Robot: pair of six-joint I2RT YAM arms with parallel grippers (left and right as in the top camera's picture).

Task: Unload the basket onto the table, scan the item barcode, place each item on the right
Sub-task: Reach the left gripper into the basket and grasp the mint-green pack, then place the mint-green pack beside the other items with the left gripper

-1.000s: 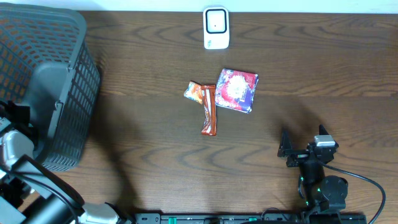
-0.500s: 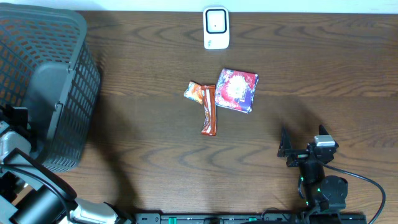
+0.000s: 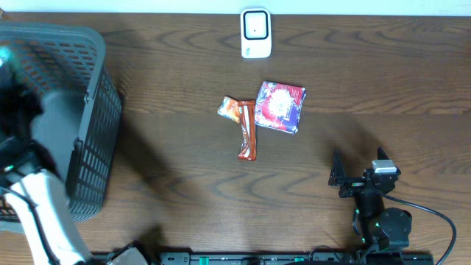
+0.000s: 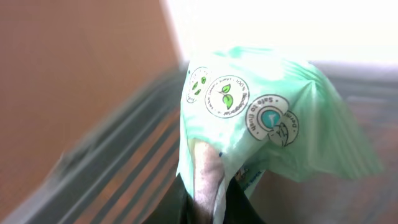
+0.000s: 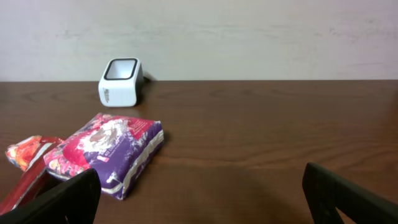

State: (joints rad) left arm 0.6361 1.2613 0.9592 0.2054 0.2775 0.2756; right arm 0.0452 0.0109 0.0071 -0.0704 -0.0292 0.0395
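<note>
My left gripper swings past the basket's side toward the tabletop [image 3: 202, 107] beside the bar wrapper next, then lowers and releases the green pack, since that tabletop lies clear.
My left gripper [image 4: 208, 186] is shut on the edge of a pale green plastic pack [image 4: 267, 118] printed with round leaf logos, held up beside the basket wall [image 4: 112, 162]. From overhead only the left arm [image 3: 44, 199] shows over the grey basket [image 3: 96, 103], with a speck of green [image 3: 6, 55] at the frame's left edge. The white scanner [image 3: 255, 33] [image 5: 120, 82] stands at the table's far edge. No barcode is visible. My right gripper [image 3: 360, 173] [image 5: 199, 193] rests open near the front edge with nothing between its fingers.
A purple and red snack pack [image 3: 280, 106] [image 5: 106, 152] lies mid-table. Next to it lies an orange-red bar wrapper [image 3: 247, 129] [image 5: 25, 155]. The basket fills the left side of the table.
My left gripper closed on the green pack. The left arm swung up across the basket, and the basket shifted slightly. The right arm stayed still.
</note>
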